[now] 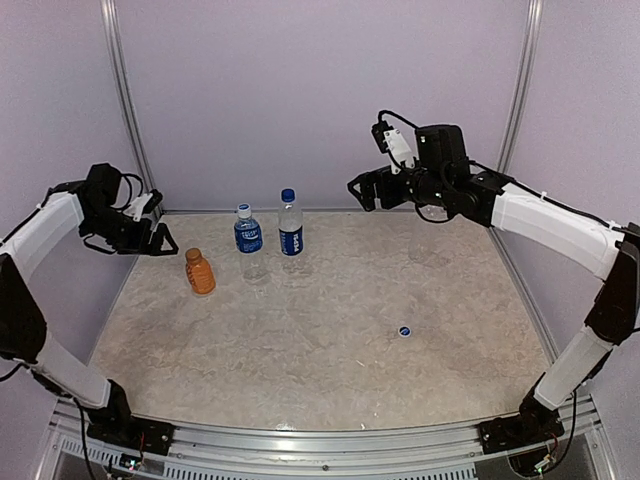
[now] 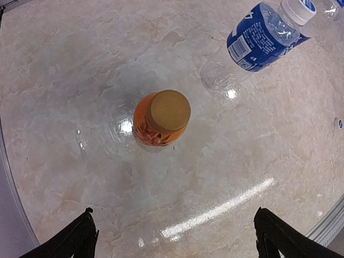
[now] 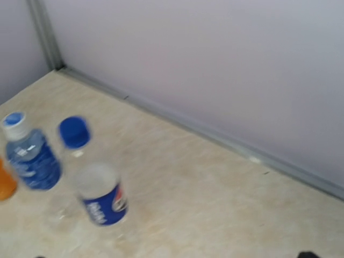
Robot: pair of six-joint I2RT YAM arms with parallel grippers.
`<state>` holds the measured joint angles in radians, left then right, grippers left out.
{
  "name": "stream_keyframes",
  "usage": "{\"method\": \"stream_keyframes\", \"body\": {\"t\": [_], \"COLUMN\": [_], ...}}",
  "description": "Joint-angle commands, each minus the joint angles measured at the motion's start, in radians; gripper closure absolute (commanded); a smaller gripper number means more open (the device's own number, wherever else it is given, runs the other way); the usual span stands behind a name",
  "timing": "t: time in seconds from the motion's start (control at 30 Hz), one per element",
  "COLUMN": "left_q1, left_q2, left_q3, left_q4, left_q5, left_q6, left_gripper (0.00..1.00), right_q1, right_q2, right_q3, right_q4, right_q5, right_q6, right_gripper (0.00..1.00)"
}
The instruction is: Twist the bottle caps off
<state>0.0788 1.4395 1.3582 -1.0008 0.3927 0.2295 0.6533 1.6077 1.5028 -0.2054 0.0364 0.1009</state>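
I need to move my left gripper down and across next, so that its fingers go around the orange-brown cap [image 1: 193,254] [image 2: 168,111]. The cap is below my left gripper and to its right in the top view.
Three bottles stand at the back left. A short bottle of orange liquid [image 1: 200,272] [image 2: 159,126] carries an orange-brown cap [image 2: 168,111]. Two clear bottles with dark blue labels [image 1: 248,241] [image 1: 291,230] carry one white cap and one blue cap [image 1: 243,210] [image 1: 288,194]. One loose blue cap [image 1: 404,331] lies on the table right of centre. My left gripper [image 1: 152,236] [image 2: 174,215] hangs open above and left of the orange bottle, holding nothing. My right gripper [image 1: 362,192] [image 3: 172,255] is open and high at the back, right of the labelled bottles [image 3: 33,161] [image 3: 102,201], its fingertips barely showing.
The marble-patterned table [image 1: 330,360] is walled by pale panels with a metal rail [image 3: 215,134] along the back edge. The orange bottle shows at the left edge [image 3: 4,185] of the blurred right wrist view. A faint clear shape [image 1: 430,245] sits below the right arm.
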Motion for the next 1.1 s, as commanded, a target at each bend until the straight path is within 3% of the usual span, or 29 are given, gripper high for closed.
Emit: {"method": "stream_keyframes", "body": {"t": [0.0, 0.27, 0.57, 0.77, 0.93, 1.07], "left_q1": [-0.053, -0.124, -0.145, -0.145, -0.144, -0.145], "left_q2": [-0.042, 0.126, 0.232, 0.238, 0.252, 0.243], "left_q3": [-0.12, -0.18, -0.186, -0.196, -0.198, -0.2], "left_q4": [0.293, 0.527, 0.585, 0.566, 0.532, 0.536], "left_q5": [0.093, -0.11, -0.076, -0.061, -0.061, -0.066], "left_q6": [0.046, -0.011, -0.002, 0.012, 0.024, 0.028], "left_gripper": [0.01, 0.01, 0.06, 0.35, 0.39, 0.61], "right_q1": [0.041, 0.071, 0.077, 0.076, 0.076, 0.077], "right_q2": [-0.029, -0.053, -0.029, -0.027, -0.04, -0.049], "right_q3": [0.015, -0.036, -0.039, -0.054, -0.059, -0.061], "right_q4": [-0.083, -0.071, -0.105, -0.114, -0.113, -0.115], "right_q5": [0.056, 0.103, 0.127, 0.136, 0.136, 0.138], "right_q6": [0.032, 0.086, 0.084, 0.083, 0.083, 0.083], "right_gripper": [0.01, 0.01, 0.01, 0.01, 0.01, 0.01]}}
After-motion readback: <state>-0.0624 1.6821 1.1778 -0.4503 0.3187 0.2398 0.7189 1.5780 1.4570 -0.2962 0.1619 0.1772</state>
